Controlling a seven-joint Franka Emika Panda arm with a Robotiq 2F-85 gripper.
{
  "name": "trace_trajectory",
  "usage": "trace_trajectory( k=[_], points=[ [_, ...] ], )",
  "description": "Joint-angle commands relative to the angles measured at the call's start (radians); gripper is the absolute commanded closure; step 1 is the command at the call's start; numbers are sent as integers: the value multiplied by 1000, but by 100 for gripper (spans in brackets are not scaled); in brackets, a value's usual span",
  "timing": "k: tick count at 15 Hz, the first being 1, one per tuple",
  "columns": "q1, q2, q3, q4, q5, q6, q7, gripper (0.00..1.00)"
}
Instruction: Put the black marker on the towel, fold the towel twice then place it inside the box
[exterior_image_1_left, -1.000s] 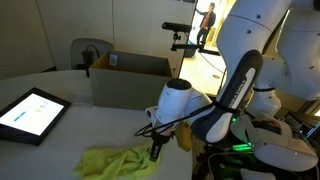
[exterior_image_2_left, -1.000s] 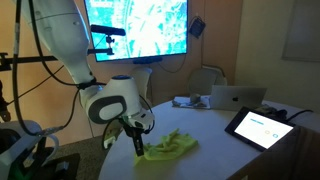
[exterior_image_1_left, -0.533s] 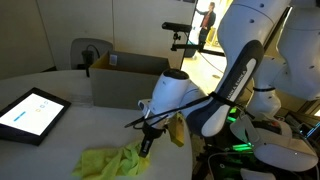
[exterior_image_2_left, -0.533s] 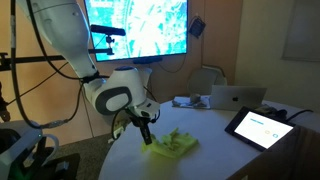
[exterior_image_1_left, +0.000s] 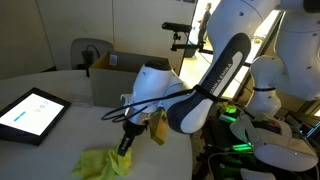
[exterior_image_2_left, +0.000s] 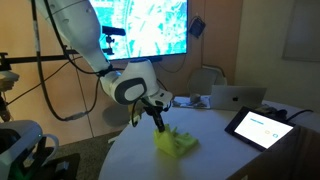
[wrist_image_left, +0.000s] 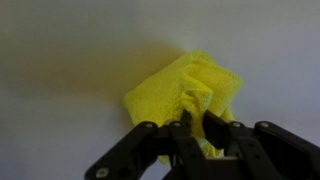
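I will next carry the towel's raised pinched edge outward and down onto the towel's far part (exterior_image_1_left: 91, 162) (wrist_image_left: 172, 84) and let go, because that far part is outward of my gripper and below it.
The yellow-green towel (exterior_image_1_left: 103, 163) lies bunched on the white table, also seen in an exterior view (exterior_image_2_left: 173, 142) and in the wrist view (wrist_image_left: 185, 95). My gripper (exterior_image_1_left: 126, 143) is shut on a pinched edge of the towel (wrist_image_left: 190, 128) and holds it folded over itself. It also shows in an exterior view (exterior_image_2_left: 160, 122). The brown cardboard box (exterior_image_1_left: 130, 78) stands at the back of the table, behind the arm. The black marker is not visible; it may be hidden in the cloth.
A black-framed tablet with a bright screen (exterior_image_1_left: 32, 112) lies left of the towel, also in an exterior view (exterior_image_2_left: 262, 126). A laptop (exterior_image_2_left: 236, 97) sits at the far side. The table's edge runs close to the towel (exterior_image_2_left: 130, 150).
My gripper has dragged the pinched towel edge across the cloth toward the tablet side. The towel has become more compact and folded over.
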Motion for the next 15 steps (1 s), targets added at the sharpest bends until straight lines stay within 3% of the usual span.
trace_trajectory(
  k=[1,9,10,11,13,15],
  points=[
    [0,139,-15,176,-38,-83,49,91],
    [13,356,-42,441,-22,-151,128,91],
    [18,371,-47,463,-22,-155,139,87],
    [19,382,-51,481,-22,-164,148,62],
    [21,394,-56,507,-22,-178,163,58],
    [22,390,-59,513,-23,-183,172,43]
  ],
)
